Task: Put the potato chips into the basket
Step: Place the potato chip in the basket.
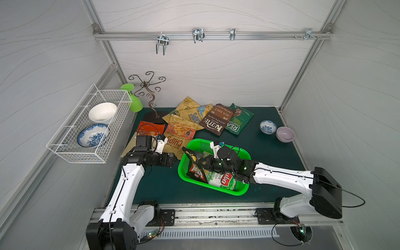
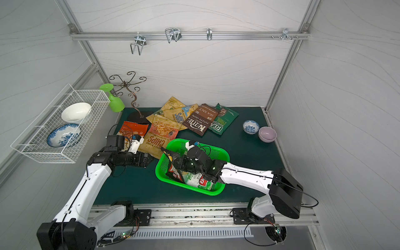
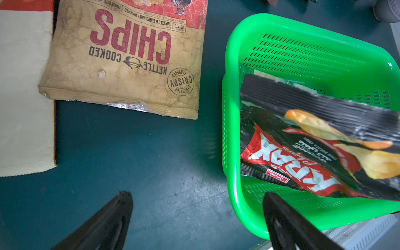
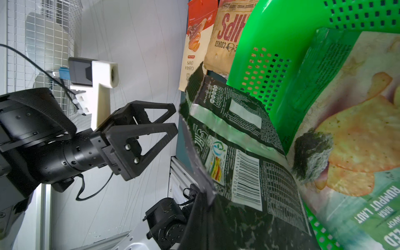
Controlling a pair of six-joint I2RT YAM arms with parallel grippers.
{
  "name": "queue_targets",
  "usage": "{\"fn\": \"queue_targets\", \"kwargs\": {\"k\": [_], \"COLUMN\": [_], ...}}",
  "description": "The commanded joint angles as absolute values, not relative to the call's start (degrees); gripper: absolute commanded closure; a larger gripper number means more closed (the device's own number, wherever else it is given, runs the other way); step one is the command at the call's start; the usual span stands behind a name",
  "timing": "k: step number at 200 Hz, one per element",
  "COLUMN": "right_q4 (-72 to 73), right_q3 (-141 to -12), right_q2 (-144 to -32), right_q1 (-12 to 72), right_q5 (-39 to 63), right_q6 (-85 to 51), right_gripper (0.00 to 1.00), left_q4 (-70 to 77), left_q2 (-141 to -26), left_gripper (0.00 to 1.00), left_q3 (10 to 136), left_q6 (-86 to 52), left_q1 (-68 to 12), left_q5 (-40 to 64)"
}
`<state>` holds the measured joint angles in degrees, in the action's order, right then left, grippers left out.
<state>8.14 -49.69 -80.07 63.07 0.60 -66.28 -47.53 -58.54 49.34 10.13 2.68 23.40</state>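
Note:
The black-red Krax bag comes down onto the green-white bag [image 1: 224, 181] [image 4: 357, 129] next as my right gripper tips downward and releases it, because the hanging bag is already inside the basket's rim.
The bright green basket [image 1: 216, 187] [image 2: 190, 187] [image 3: 233, 108] stands on the dark mat in front of the middle. A green-white bag [image 1: 224, 181] [image 4: 357, 129] lies flat in it. My right gripper [image 1: 202, 161] [image 2: 178, 161] [image 4: 203, 216] is shut on the black-red Krax bag [image 1: 195, 170] [image 3: 303, 164] [image 4: 238, 151], which hangs tilted over the basket's left half. My left gripper [image 1: 173, 159] [image 3: 197, 194] [image 4: 174, 118] is open and empty, just left of the basket. Behind lie a tan CHIPS bag [image 1: 177, 140] [image 3: 129, 54], an orange bag [image 1: 149, 128], a brown Kettle bag [image 1: 217, 119] and a dark green bag [image 1: 238, 119].
A white wire rack [image 1: 118, 121] with two bowls hangs on the left wall. A green goblet [image 1: 134, 101] and a curly metal stand [image 1: 149, 93] are at the back left. A blue-patterned bowl [image 1: 268, 126] and a lilac bowl [image 1: 285, 134] sit at the right.

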Motion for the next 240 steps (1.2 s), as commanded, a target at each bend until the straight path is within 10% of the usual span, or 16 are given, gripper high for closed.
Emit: {"fn": "queue_targets", "kwargs": {"k": [1, 124, 156, 199, 240], "right_q4": [7.2, -1.3, -5.2, -12.5, -21.2], "right_q3": [-48.7, -46.7, -45.9, -46.2, -49.7], "right_q2": [-78.6, -80.7, -80.4, -78.3, -77.9], "right_q1": [61.0, 52.1, 51.8, 51.1, 50.5], "right_q5": [-1.1, -2.9, -3.1, -4.8, -6.0], "right_q6": [-65.5, -59.5, -57.6, -53.5, -48.4], "right_gripper": [1.0, 0.88, 0.74, 0.3, 0.25], "left_q4": [-45.9, -45.8, -45.9, -45.9, -46.0], "left_q2": [-57.5, -57.6, -57.5, -57.5, -57.4], "left_gripper": [0.02, 0.02, 0.02, 0.02, 0.02], "left_q3": [49.7, 49.7, 49.7, 49.7, 49.7], "left_q6": [10.6, 10.6, 10.6, 10.6, 10.6], "left_q1": [2.7, 2.7, 2.7, 2.7, 2.7], "left_q5": [23.8, 23.9, 23.9, 23.9, 24.0]}}
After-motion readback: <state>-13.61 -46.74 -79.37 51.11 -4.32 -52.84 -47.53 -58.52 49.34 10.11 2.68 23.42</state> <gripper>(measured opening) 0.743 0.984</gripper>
